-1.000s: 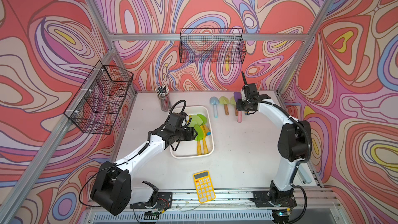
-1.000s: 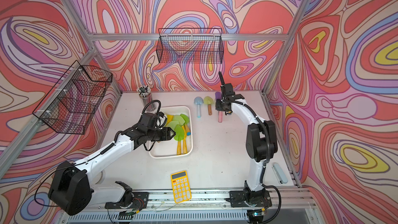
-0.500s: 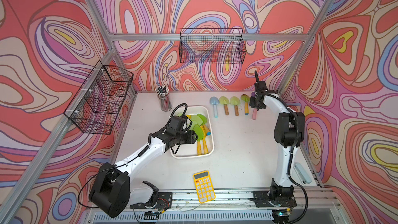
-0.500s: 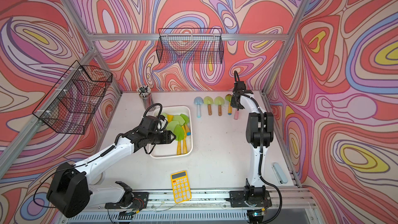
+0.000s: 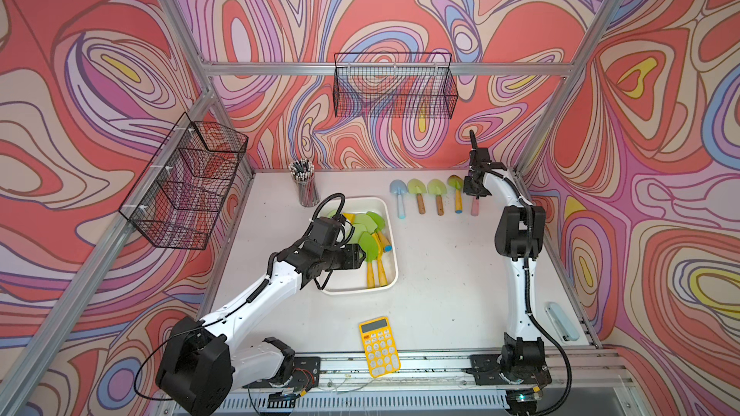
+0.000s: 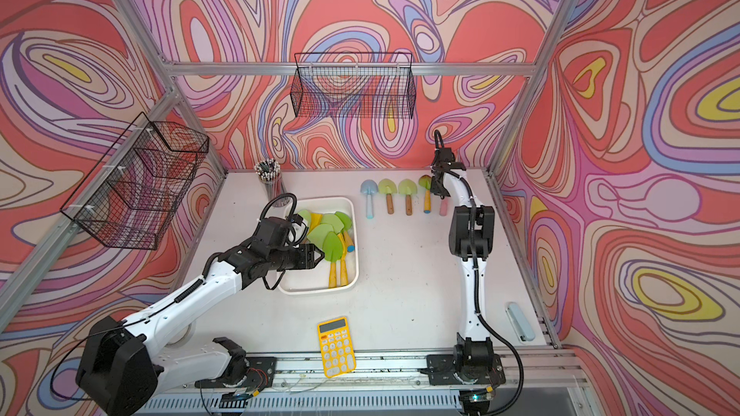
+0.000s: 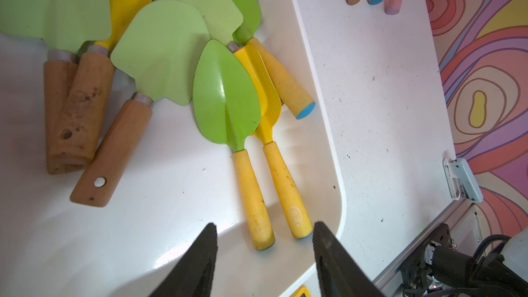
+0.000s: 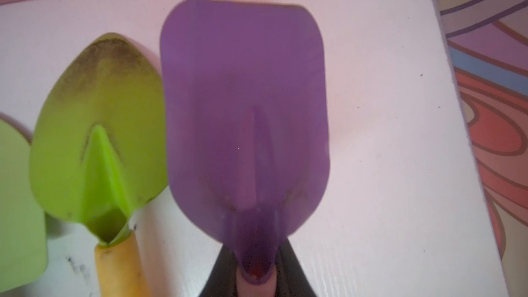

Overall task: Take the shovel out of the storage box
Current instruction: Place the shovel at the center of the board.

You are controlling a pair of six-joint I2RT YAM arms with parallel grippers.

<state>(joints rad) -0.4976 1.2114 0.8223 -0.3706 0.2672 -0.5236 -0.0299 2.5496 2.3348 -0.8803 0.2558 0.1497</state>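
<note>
The bare tabletop (image 5: 478, 205) (image 8: 327, 236) beside the row is below, so my right gripper will next lower, move slightly away from the green shovel, and release the neck of the purple-bladed shovel.
The storage box (image 5: 394, 262), a shallow white tub, sits mid-table and holds several shovels with green or yellow blades. My left gripper (image 5: 362, 254) hangs open over the box's near end. In the left wrist view its fingertips (image 7: 264, 227) straddle the ends of two yellow handles without touching them. One handle belongs to a green-bladed shovel (image 7: 225, 101). At the back right, my right gripper (image 5: 474, 190) is shut on the neck of a purple-bladed shovel (image 8: 245, 110) with a pink handle (image 5: 475, 206). It is low over the table, and I cannot tell whether it touches.
Several shovels lie in a row at the back, from a blue one (image 5: 398, 190) to a green one (image 5: 455, 186) beside the purple one. A pencil cup (image 5: 305, 188), yellow calculator (image 5: 379, 348) and pale blue stapler (image 5: 560, 321) are on the table. Wire baskets (image 5: 394, 86) (image 5: 184, 186) hang on the walls.
My right gripper carried the purple shovel rightward to the right end of the row, then stayed there. My left gripper edged slightly toward the box's near end, still open.
</note>
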